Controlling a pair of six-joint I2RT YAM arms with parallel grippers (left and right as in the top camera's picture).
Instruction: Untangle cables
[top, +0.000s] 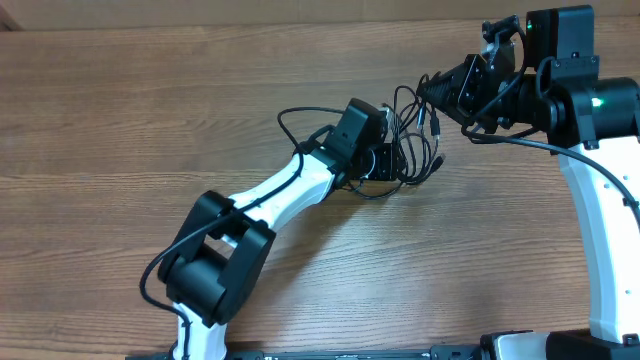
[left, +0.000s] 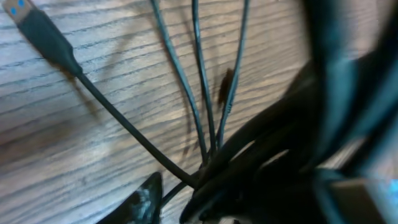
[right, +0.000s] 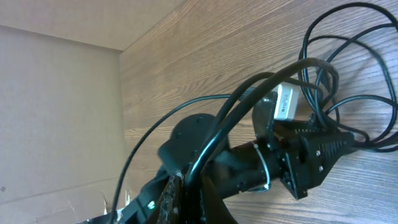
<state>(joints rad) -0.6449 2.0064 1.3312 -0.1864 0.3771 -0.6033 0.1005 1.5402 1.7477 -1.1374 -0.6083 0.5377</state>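
The robot's right gripper will next move to its right in the overhead view, over bare wood, and let go of the cord, because the other fingers hold the bunch of cords.
The cables are a tangle of thin black cords on the wooden table, right of centre. My left gripper is down in the tangle; in the left wrist view its jaws close round a thick bunch of cords. Several strands fan out over the wood. One ends in a USB plug with a blue insert. My right gripper holds the tangle's upper right end. In the right wrist view a cord runs between its shut fingers, and loops lie beyond.
In the right wrist view the left arm's black gripper sits close ahead, with its small white-silver wrist camera on it. A beige wall rises past the table's far edge. Bare wood spreads to the left.
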